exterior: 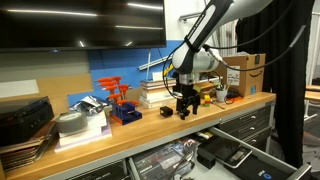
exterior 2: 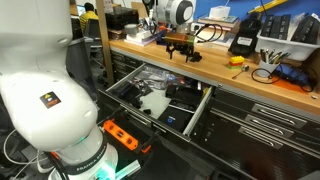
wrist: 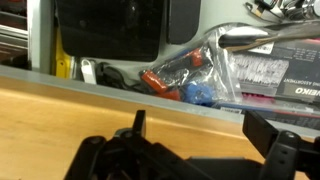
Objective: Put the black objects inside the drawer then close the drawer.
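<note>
My gripper moves outward and down onto the small chunky black object next, since my open fingers hang near the bench's drawer-side edge.
My gripper [exterior: 183, 100] hangs low over the wooden bench top in both exterior views [exterior 2: 180, 47]. In the wrist view its two fingers stand wide apart [wrist: 200, 135], so it is open and holds nothing. Small black objects [exterior: 168, 112] sit on the bench right beneath and beside the gripper, also seen in an exterior view [exterior 2: 192, 56]. A dark mass fills the bottom of the wrist view [wrist: 130, 162]; I cannot tell object from gripper body there. The grey drawer [exterior 2: 203, 108] stands pulled out below the bench, with black trays inside [exterior: 232, 152].
A yellow, red and green boxy item [exterior 2: 246, 42] and a cardboard box [exterior: 243, 72] stand on the bench. A blue rack with red-handled tools [exterior: 123, 105] and a black case [exterior: 22, 118] are further along. A bag of clutter [wrist: 195, 72] lies in the drawer beyond the bench edge.
</note>
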